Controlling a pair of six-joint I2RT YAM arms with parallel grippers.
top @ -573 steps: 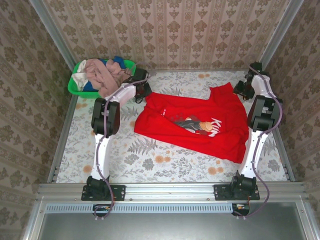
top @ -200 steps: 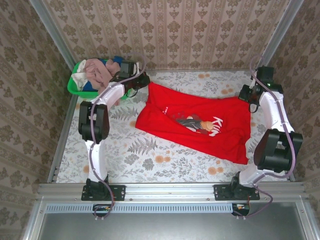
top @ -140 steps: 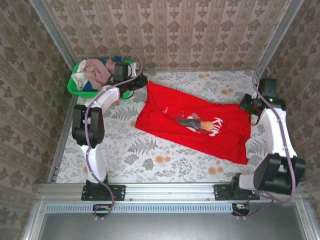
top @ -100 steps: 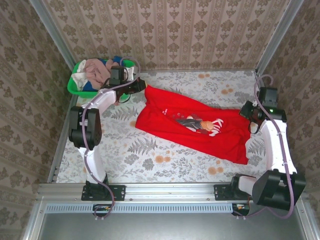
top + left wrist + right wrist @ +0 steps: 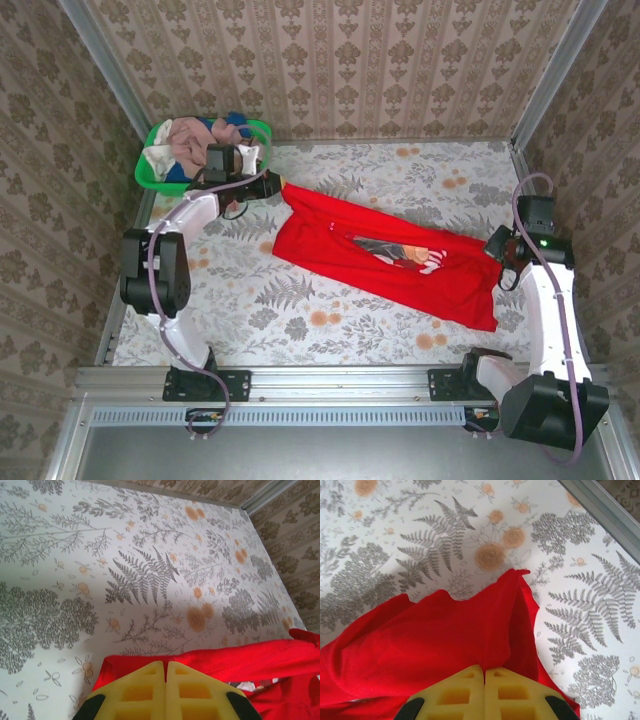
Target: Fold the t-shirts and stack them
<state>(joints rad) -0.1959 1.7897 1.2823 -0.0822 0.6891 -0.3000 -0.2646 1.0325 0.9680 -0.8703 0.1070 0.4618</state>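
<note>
My right gripper moves back and down toward the red t-shirt's near corner [image 5: 488, 320] [image 5: 573, 709] next and releases the t-shirt's edge there, because the bear print still shows uncovered.
The bright red t-shirt [image 5: 385, 255] with the cartoon print lies stretched across the middle of the table, its far edge lifted and drawn toward the near side. My left gripper [image 5: 278, 189] is shut on the shirt's far left corner [image 5: 135, 667]. My right gripper [image 5: 497, 246] is shut on the shirt's right edge, where the red cloth [image 5: 445, 640] bunches up into the yellow fingers [image 5: 465, 685]. Dusty pink, blue and white shirts [image 5: 195, 140] are piled in the green basket.
The green plastic basket [image 5: 150, 170] stands at the far left corner against the wall. A metal frame rail [image 5: 535, 80] runs along the right side. Floral tablecloth [image 5: 300, 320] is bare in front of the red shirt.
Both grippers have pulled the shirt's far edge toward the near side. The red shirt has gone from spread flat to a narrower, partly folded band.
</note>
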